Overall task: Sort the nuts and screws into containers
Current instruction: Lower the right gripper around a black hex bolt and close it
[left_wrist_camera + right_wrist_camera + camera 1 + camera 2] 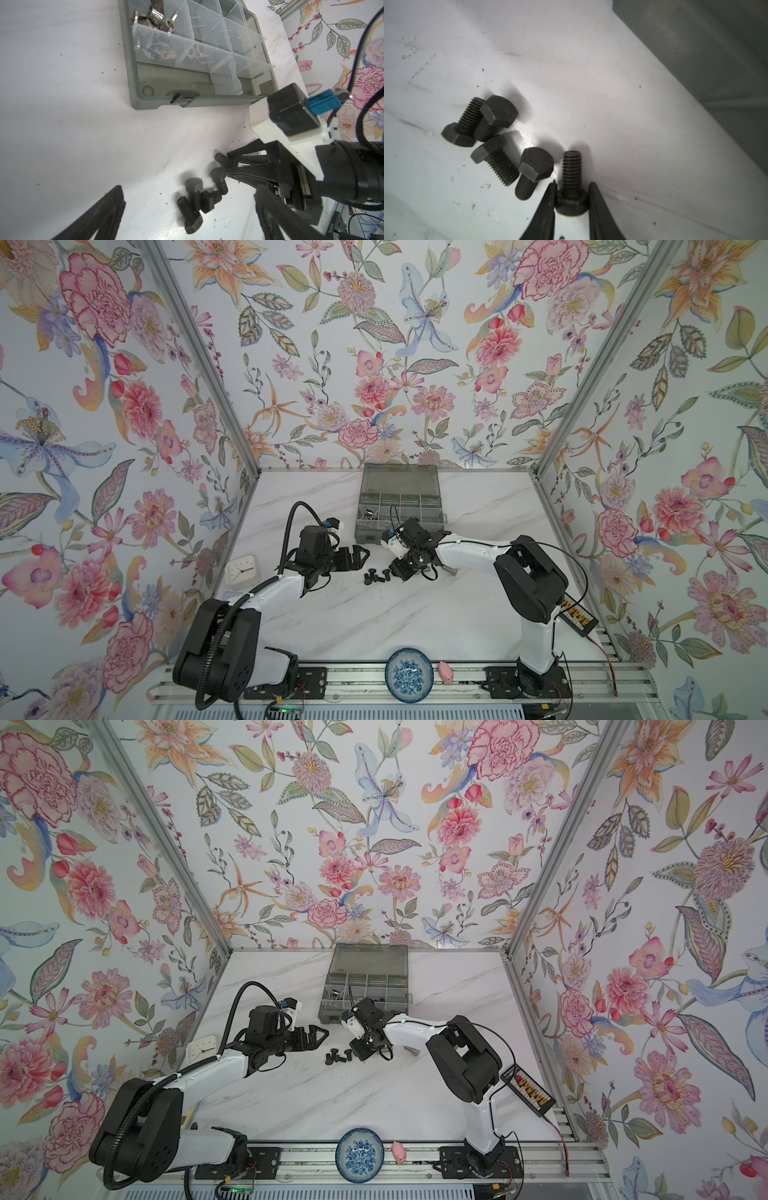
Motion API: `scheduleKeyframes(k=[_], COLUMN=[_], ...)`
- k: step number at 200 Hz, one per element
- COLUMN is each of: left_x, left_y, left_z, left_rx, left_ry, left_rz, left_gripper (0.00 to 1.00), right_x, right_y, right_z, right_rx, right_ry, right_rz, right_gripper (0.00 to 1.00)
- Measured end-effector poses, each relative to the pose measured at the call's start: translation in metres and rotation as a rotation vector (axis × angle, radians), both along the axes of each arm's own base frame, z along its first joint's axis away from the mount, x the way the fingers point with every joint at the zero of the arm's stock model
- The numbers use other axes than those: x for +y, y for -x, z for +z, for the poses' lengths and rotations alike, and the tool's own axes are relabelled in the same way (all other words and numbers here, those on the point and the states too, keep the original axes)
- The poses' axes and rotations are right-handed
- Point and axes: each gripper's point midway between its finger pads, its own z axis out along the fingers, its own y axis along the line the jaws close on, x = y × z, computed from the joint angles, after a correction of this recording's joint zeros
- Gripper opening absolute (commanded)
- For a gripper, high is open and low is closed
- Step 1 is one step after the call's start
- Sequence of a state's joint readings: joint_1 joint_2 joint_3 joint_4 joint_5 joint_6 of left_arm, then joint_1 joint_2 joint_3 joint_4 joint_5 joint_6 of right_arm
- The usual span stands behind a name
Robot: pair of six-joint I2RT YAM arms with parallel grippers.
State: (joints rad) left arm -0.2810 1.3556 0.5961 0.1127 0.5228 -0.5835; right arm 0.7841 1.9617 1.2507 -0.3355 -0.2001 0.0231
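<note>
My right gripper will next move up and outward over the organizer's empty front section [374, 524] and let go of the screw's head, because that section is outward of the gripper.
Several black screws [376, 576] [336, 1056] lie in a loose cluster on the white marble table in front of the grey organizer box [399, 506] [365, 986]. My right gripper [572, 185] [395, 568] is shut on the hex head of one black screw [572, 166], which still rests on the table beside the others [496, 122]. My left gripper [189, 188] [359, 553] hangs open just left of the cluster [194, 197]. Silver wing nuts [155, 16] fill one of the containers [207, 27]. A silver screw [448, 570] lies under the right forearm.
The organizer's lid [398, 479] stands open toward the back wall. A blue-and-white bowl [409, 674] and a small pink object [446, 672] sit at the front edge. A white clock [242, 572] lies at the left, a black connector strip [577, 616] at the right.
</note>
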Motion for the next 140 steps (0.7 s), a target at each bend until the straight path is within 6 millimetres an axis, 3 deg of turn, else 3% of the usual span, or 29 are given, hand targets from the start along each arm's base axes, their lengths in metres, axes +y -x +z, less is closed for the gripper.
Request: scheduleKeyframes(k=[32, 78, 140], left_x=[0.0, 0.0, 0.001], left_y=[0.0, 0.0, 0.0], left_z=[0.0, 0.0, 0.001], left_rx=[0.0, 0.0, -0.004], left_ry=[0.0, 0.0, 0.001], left_rz=[0.0, 0.001, 0.002], left_gripper=[0.99, 0.99, 0.99], right_x=[0.001, -0.003, -0.005], right_y=[0.0, -0.006, -0.044], right_z=[0.0, 0.006, 0.067], right_rx=[0.002, 0.002, -0.12], right_ry=[-0.003, -0.025, -0.135], right_rz=[-0.002, -0.012, -0.019], right_gripper=[0.0, 0.0, 0.0])
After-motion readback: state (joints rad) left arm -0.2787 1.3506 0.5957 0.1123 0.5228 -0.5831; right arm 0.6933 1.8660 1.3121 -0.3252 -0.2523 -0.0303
